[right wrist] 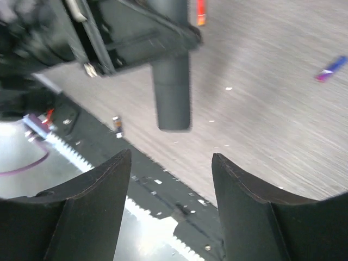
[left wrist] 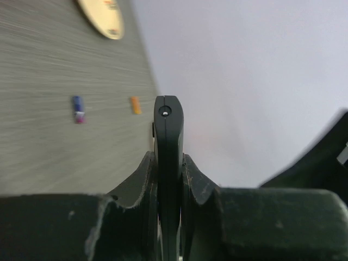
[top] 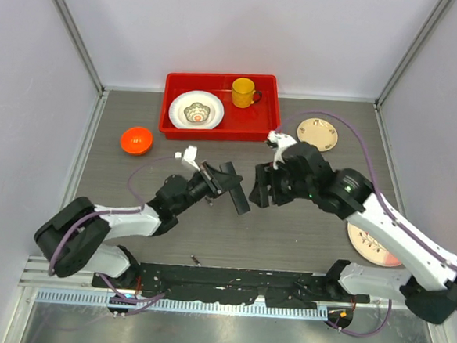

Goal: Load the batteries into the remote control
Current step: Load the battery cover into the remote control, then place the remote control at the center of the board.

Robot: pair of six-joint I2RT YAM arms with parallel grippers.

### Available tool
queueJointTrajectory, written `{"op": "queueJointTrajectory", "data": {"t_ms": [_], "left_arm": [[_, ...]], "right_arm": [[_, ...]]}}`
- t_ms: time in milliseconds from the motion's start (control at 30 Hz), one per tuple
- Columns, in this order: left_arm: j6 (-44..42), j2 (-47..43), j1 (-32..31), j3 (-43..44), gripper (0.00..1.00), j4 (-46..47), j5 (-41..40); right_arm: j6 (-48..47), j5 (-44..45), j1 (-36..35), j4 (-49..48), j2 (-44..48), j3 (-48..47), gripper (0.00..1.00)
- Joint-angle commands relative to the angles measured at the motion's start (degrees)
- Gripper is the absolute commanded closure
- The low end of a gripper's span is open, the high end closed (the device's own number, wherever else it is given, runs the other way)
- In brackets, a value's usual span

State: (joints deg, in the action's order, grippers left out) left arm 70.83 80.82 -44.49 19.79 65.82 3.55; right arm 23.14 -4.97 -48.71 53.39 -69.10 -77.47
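The remote control (top: 237, 189) is still held edge-on in my left gripper. Next I will move the gripper down, turn its fingers toward the table and release the remote control flat on the bare tabletop below.
My left gripper (top: 218, 180) is shut on the remote control (top: 237, 189), a slim black bar held above the table's middle. In the left wrist view the remote (left wrist: 168, 130) stands edge-on between the fingers (left wrist: 136, 185). My right gripper (top: 260, 191) is open and empty, just right of the remote's free end; its wrist view shows the remote (right wrist: 173, 92) ahead of the spread jaws. A blue battery (left wrist: 79, 109) and an orange battery (left wrist: 135, 105) lie on the table; both also show in the right wrist view, blue (right wrist: 331, 68) and orange (right wrist: 200, 12). A small dark battery (top: 195, 259) lies near the front edge.
A red tray (top: 255, 128) at the back holds a white plate (top: 196, 109) and a yellow mug (top: 243, 92). An orange bowl (top: 136, 140) sits at the back left, a cream plate (top: 317, 133) at the back right, a pink plate (top: 368, 246) under the right arm.
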Motion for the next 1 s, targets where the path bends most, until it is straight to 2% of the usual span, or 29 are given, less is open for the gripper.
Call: {"op": "queueJointTrajectory", "data": {"t_ms": [0, 33, 67, 100, 233, 333, 567, 700, 900, 967], "left_arm": [[-19.23, -6.2, 0.03, 21.51, 1.0, -48.57, -5.95], [-23.15, -3.5, -0.5, 25.52, 1.0, -56.17, -8.36], [-26.15, -1.3, -0.68, 29.04, 1.0, -68.07, -10.47], [-29.83, 0.64, -0.86, 35.43, 1.0, -72.81, -13.98], [-37.95, 12.76, -1.04, 50.76, 1.0, -94.76, -21.38], [-40.93, 20.94, -1.3, 60.17, 1.0, -104.28, -26.99], [-45.78, 35.8, -4.72, 74.06, 1.0, -114.5, -38.35], [-46.13, 43.88, -6.83, 80.75, 1.0, -116.89, -40.11], [-44.99, 48.99, -9.3, 84.62, 0.99, -116.88, -38.53], [-44.9, 50.66, -9.91, 85.5, 0.86, -117.33, -38.18]], "right_arm": [[6.29, 19.18, 0.02, -6.0, 7.75, 10.83, 0.34], [7.35, 22.08, 0.02, -6.45, 7.84, 12.42, 0.34], [8.32, 25.68, 0.02, -6.45, 7.06, 14.43, 0.35], [9.55, 27.28, 0.02, -6.54, 6.53, 15.15, 0.36], [10.35, 30.63, -0.07, -9.43, 6.78, 17.88, 0.37], [9.83, 32.74, -0.07, -9.35, 8.98, 17.71, 0.37], [8.51, 33.63, -0.07, -6.46, 14.95, 17.79, 0.36], [8.42, 33.45, -0.07, -4.35, 18.12, 17.88, 0.35], [8.77, 33.63, -0.07, -2.41, 21.64, 18.32, 0.35], [8.77, 33.28, -0.16, -2.06, 22.34, 18.23, 0.34]]}}
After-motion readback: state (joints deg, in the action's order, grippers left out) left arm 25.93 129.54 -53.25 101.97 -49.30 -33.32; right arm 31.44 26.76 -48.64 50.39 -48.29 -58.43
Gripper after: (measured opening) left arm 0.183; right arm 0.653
